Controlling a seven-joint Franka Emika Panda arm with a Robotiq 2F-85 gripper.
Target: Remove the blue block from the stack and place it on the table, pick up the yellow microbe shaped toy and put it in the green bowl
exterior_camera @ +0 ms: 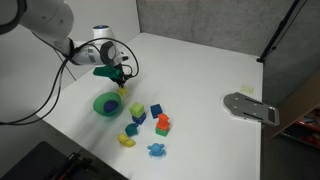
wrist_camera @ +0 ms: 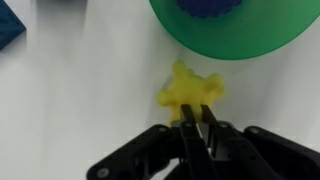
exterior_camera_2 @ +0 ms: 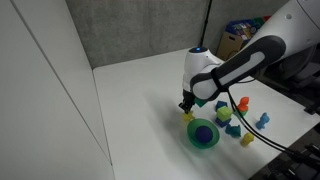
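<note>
I need to lift the low-held toy clear of the green bowl's rim next, then move over the bowl, lower my gripper and release, as the bowl is just beside the toy.
My gripper (wrist_camera: 196, 118) is shut on the yellow microbe shaped toy (wrist_camera: 190, 90), holding it low over the white table (wrist_camera: 70, 110), just beside the rim of the green bowl (wrist_camera: 250, 45). In both exterior views the gripper (exterior_camera: 119, 78) (exterior_camera_2: 187, 106) hangs by the far edge of the bowl (exterior_camera: 98, 104) (exterior_camera_2: 194, 137), with the toy (exterior_camera: 121, 93) (exterior_camera_2: 188, 116) under it. The blue block (exterior_camera: 155, 110) sits on the table next to a green cube (exterior_camera: 138, 112), and its corner shows in the wrist view (wrist_camera: 10, 30).
An orange-and-green block tower (exterior_camera: 163, 123), a second yellow toy (exterior_camera: 127, 140), a yellow-green block (exterior_camera: 132, 128) and a light-blue spiky toy (exterior_camera: 156, 150) lie beyond the bowl. A grey metal plate (exterior_camera: 250, 107) lies at the table's far side.
</note>
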